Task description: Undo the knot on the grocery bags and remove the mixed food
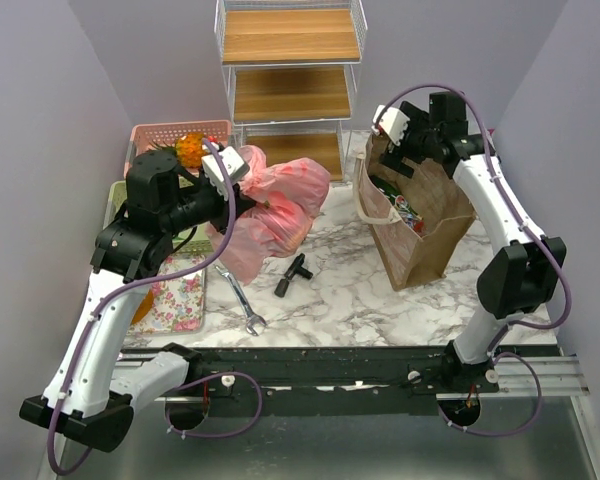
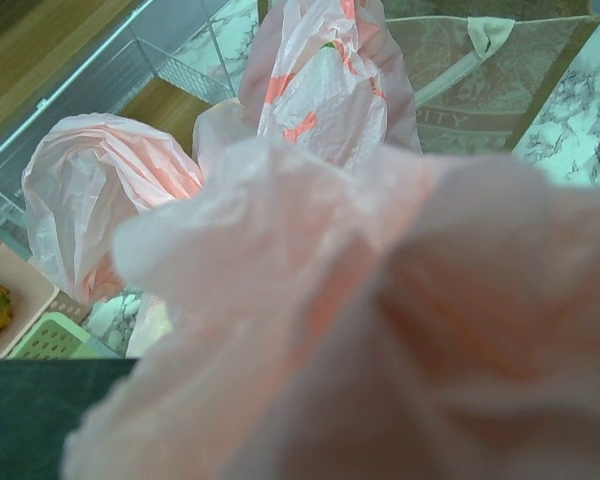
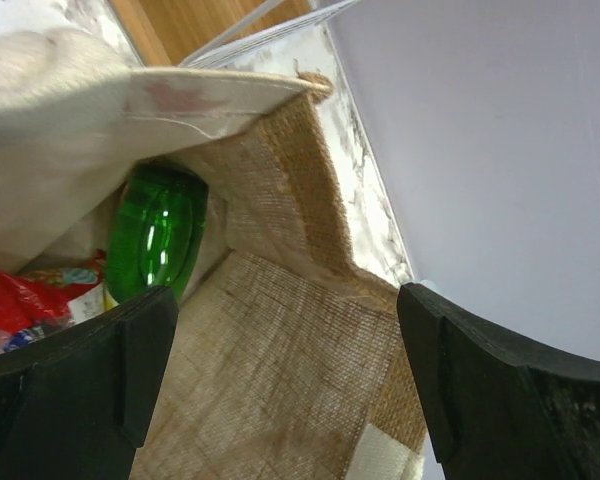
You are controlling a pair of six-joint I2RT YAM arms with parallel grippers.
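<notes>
My right gripper eases outward onto the far rim of the brown bag (image 3: 334,212) next and closes its open fingers, since that rim lies just outward of them.
The pink plastic bag (image 1: 280,205) hangs in the air from my left gripper, and its film (image 2: 380,330) fills the left wrist view, hiding my fingers. My left gripper (image 1: 230,172) is shut on a fold of this bag, and loose plastic hangs below it. I cannot make out the knot. The brown bag (image 1: 420,220) stands at the right. My right gripper (image 1: 395,140) hovers open over its mouth. In the right wrist view the right gripper (image 3: 290,370) is spread above the woven inside (image 3: 280,340). A green bottle (image 3: 160,245) and a red snack packet (image 3: 20,305) sit to the left.
A wire shelf unit (image 1: 290,70) stands at the back. A pink basket (image 1: 165,132) with a pineapple (image 1: 190,148) and a green basket (image 1: 120,195) sit at the far left. A floral tray (image 1: 180,290), a wrench (image 1: 242,300) and a black tool (image 1: 293,272) lie near the front.
</notes>
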